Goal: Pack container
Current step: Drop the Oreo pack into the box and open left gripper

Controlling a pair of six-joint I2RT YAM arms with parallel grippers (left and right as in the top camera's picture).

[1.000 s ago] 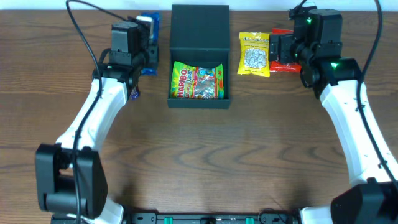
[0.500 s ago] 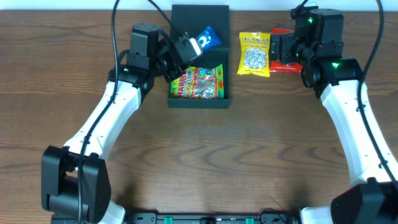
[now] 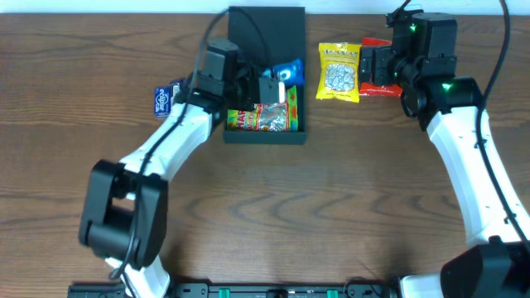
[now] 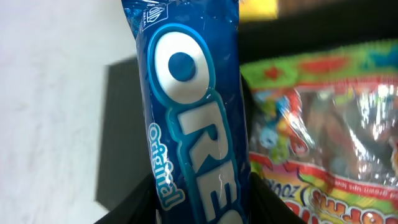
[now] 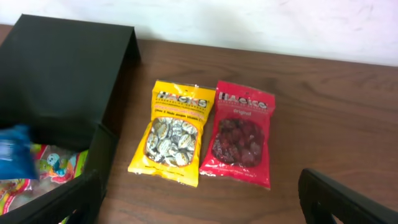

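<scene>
I will lower the Oreo packet with my left gripper along the Haribo bag's far edge [image 3: 290, 90] [image 4: 254, 109], below the gripper, and let go of it, because the bag fills the near side of the box.
The container [image 3: 265, 136] is a dark box with its lid [image 3: 265, 29] standing open at the back; it also shows in the right wrist view [image 5: 62, 68]. A Haribo bag [image 3: 263, 118] lies inside it [image 4: 323, 124]. My left gripper [image 3: 269, 85] is shut on a blue Oreo packet [image 3: 286, 73] and holds it over the box's right half. In the left wrist view the Oreo packet [image 4: 193, 106] stands between the two black fingers [image 4: 134, 208]. My right gripper [image 3: 370, 66] hangs open above the table, right of the box, with nothing in it [image 5: 199, 208].
A yellow snack packet [image 3: 339, 73] [image 5: 174, 134] and a red one [image 3: 383, 88] [image 5: 239, 134] lie side by side right of the box, below my right gripper. A small blue packet [image 3: 166, 98] lies on the table left of the box.
My left arm has swung right from the table's left side, carrying the Oreo packet over the box. A small blue packet now shows where the arm was. The right arm is still.
</scene>
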